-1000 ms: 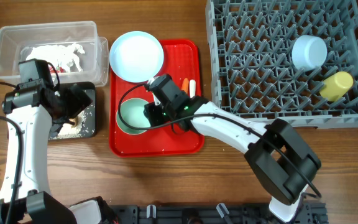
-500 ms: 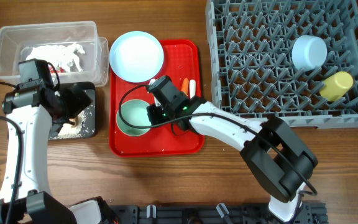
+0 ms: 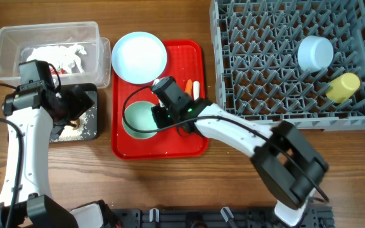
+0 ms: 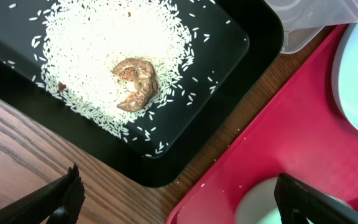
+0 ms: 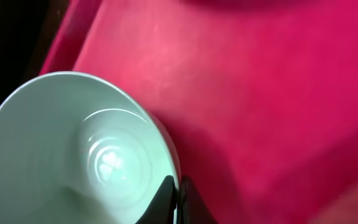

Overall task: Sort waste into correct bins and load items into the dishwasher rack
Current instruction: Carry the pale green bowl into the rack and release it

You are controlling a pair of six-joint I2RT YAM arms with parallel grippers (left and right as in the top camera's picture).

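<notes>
The robot's right gripper will lift the pale green bowl next, carry it over to the rack and tip it down into the rack's wires beside the light blue bowl, since they are empty.
My right gripper is shut on the right rim of the pale green bowl, which is over the flat red tray. The right wrist view shows the fingers pinching the bowl's rim. The pale plate, the carrot piece and the white spoon lie on the same tray. My left gripper is open and empty above the black tray, which holds rice and a brownish lump. The crumpled wrapper lies in the clear tub.
The grey dishwasher rack stands at the right, holding the light blue bowl and the yellow cup. Bare wood table lies in front of the red tray and rack. My left arm stretches along the table's left side.
The green bowl has shifted slightly to the right in my right gripper's pinch. The left arm has not moved.
</notes>
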